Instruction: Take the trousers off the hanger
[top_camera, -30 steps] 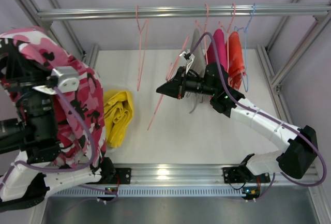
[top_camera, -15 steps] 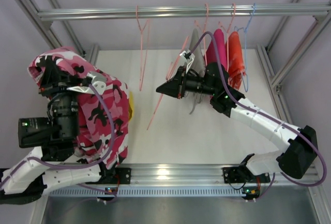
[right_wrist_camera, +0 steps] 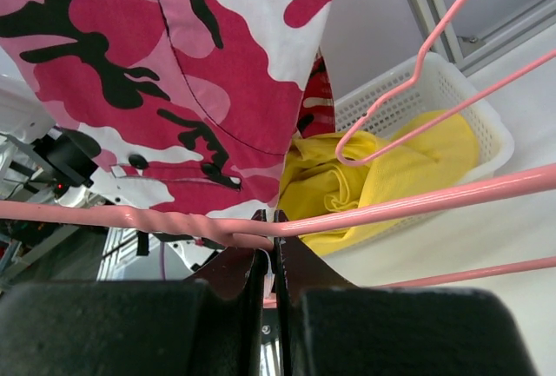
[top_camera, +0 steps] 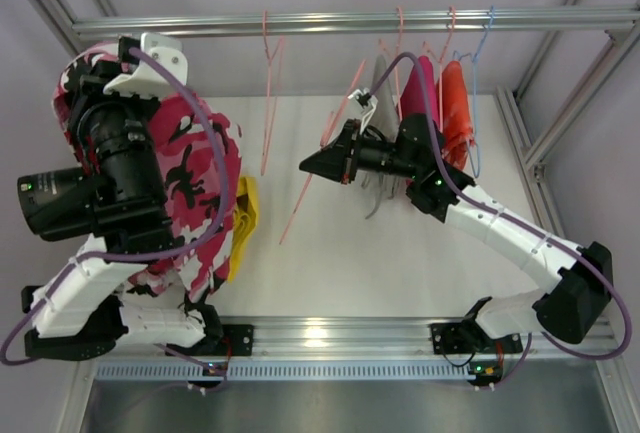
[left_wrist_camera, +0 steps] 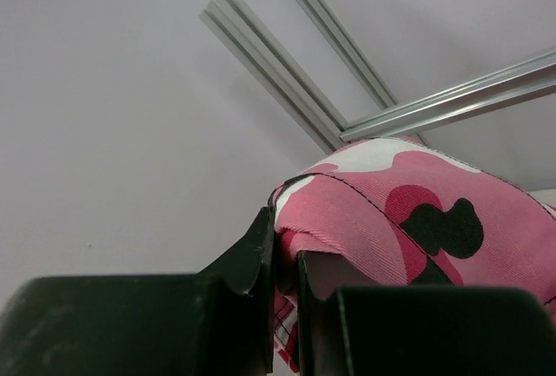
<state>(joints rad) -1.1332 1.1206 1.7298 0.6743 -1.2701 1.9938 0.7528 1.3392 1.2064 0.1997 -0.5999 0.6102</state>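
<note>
My left gripper lowers the patterned trousers into the white basket (right_wrist_camera: 434,89) below it next, where the yellow trousers already lie, and releases the fold.
My left gripper (left_wrist_camera: 284,259) is shut on a fold of the pink-white-black patterned trousers (left_wrist_camera: 408,220). It holds them (top_camera: 190,163) high at the left, where they hang down from the gripper. My right gripper (top_camera: 310,165) is shut on a bare pink hanger (top_camera: 322,158) over the table's middle; its wire crosses the closed jaws in the right wrist view (right_wrist_camera: 391,207). The yellow trousers (top_camera: 243,223) lie in a white basket (right_wrist_camera: 434,89). The grey (top_camera: 377,83), magenta (top_camera: 421,88) and orange (top_camera: 455,103) trousers hang on hangers from the rail.
A metal rail (top_camera: 330,23) runs across the back, with an empty pink hanger (top_camera: 270,83) left of centre and a blue hanger (top_camera: 478,73) at the right. Frame posts stand at both sides. The left arm's body fills the left side.
My left arm has swung up and back, carrying the patterned trousers higher and further from the near edge. My right gripper with the pink hanger has shifted slightly up.
</note>
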